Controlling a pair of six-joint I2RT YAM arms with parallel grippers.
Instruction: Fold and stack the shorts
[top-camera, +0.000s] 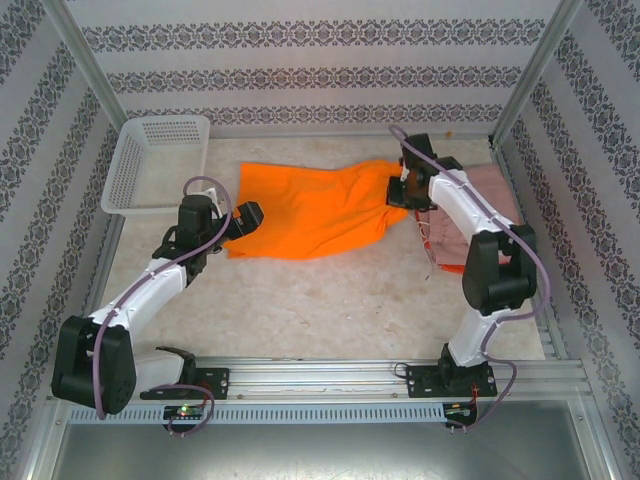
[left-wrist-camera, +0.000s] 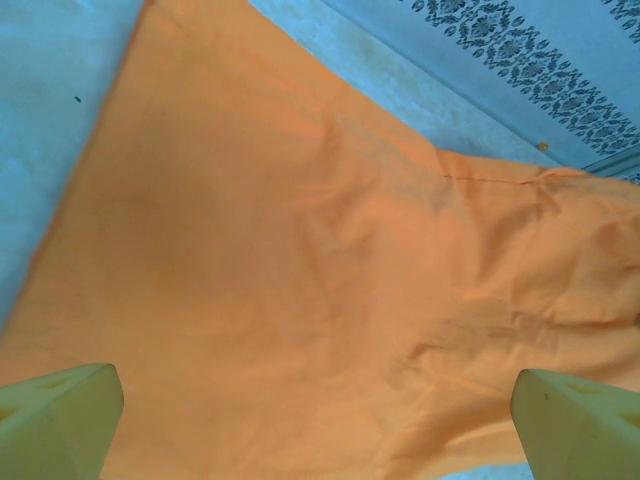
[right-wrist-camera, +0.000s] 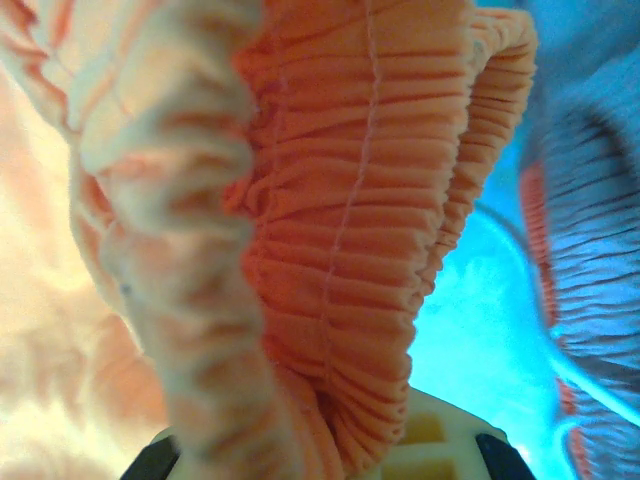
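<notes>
The orange shorts lie folded with one leg over the other, so my right gripper will next lift the waistband across them toward their edge nearest the basket and release it.
A pair of orange shorts (top-camera: 310, 208) lies spread across the middle of the table. My right gripper (top-camera: 400, 188) is at its right end, shut on the gathered elastic waistband (right-wrist-camera: 340, 250), which bunches up between the jaws of the right gripper (right-wrist-camera: 330, 450). My left gripper (top-camera: 248, 215) hovers open over the shorts' left edge. In the left wrist view its fingertips (left-wrist-camera: 60, 415) stand wide apart above the flat orange fabric (left-wrist-camera: 300, 250), around the left gripper (left-wrist-camera: 320, 430). Pink shorts (top-camera: 488, 200) lie at the right, with a red-orange edge (top-camera: 450, 267) showing under them.
A white mesh basket (top-camera: 150, 165) stands at the back left corner. Metal frame posts and patterned walls close in the table on three sides. Bare tabletop (top-camera: 320, 305) lies in front of the orange shorts.
</notes>
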